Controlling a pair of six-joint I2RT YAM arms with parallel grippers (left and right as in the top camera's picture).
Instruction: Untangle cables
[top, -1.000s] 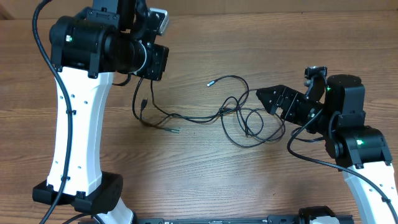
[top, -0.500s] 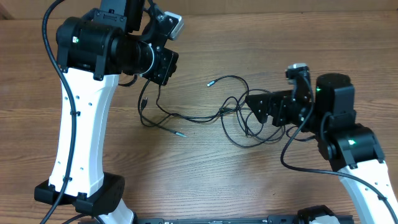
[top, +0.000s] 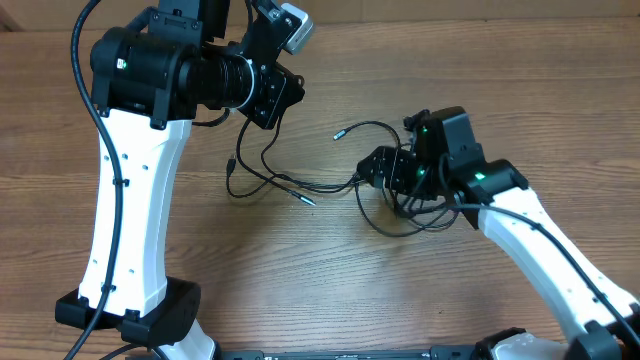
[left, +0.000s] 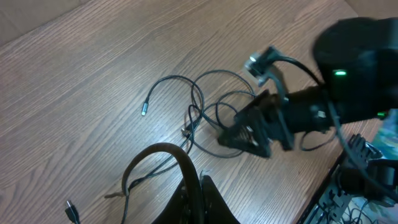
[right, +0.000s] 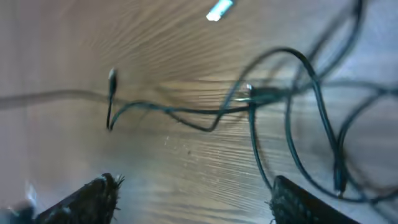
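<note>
My left gripper will move away from the knot (top: 362, 178) next and let go of the cable to its left in the overhead view, because the tabletop is bare there.
Several thin black cables lie tangled mid-table, with a knot (top: 362, 178) and loose loops (top: 392, 230). One strand (top: 300, 187) runs left from the knot and up into my left gripper (top: 272, 98). In the left wrist view the left gripper (left: 198, 199) is shut on that looped cable (left: 152, 152) and holds it above the table. My right gripper (top: 378, 168) hovers open just over the knot. In the right wrist view its fingers (right: 199, 199) are wide apart and empty, with the cables (right: 252, 96) ahead of them.
Free plug tips lie at the upper middle (top: 338, 133), at the left (top: 231, 163) and in front (top: 307, 201). The white left arm column (top: 130, 200) stands at the left. The right arm (left: 311, 112) fills the right of the left wrist view.
My right gripper has moved left and come over the knot. My left gripper has shifted right and farther back with its cable, dragging the strand's plug tip to the right.
</note>
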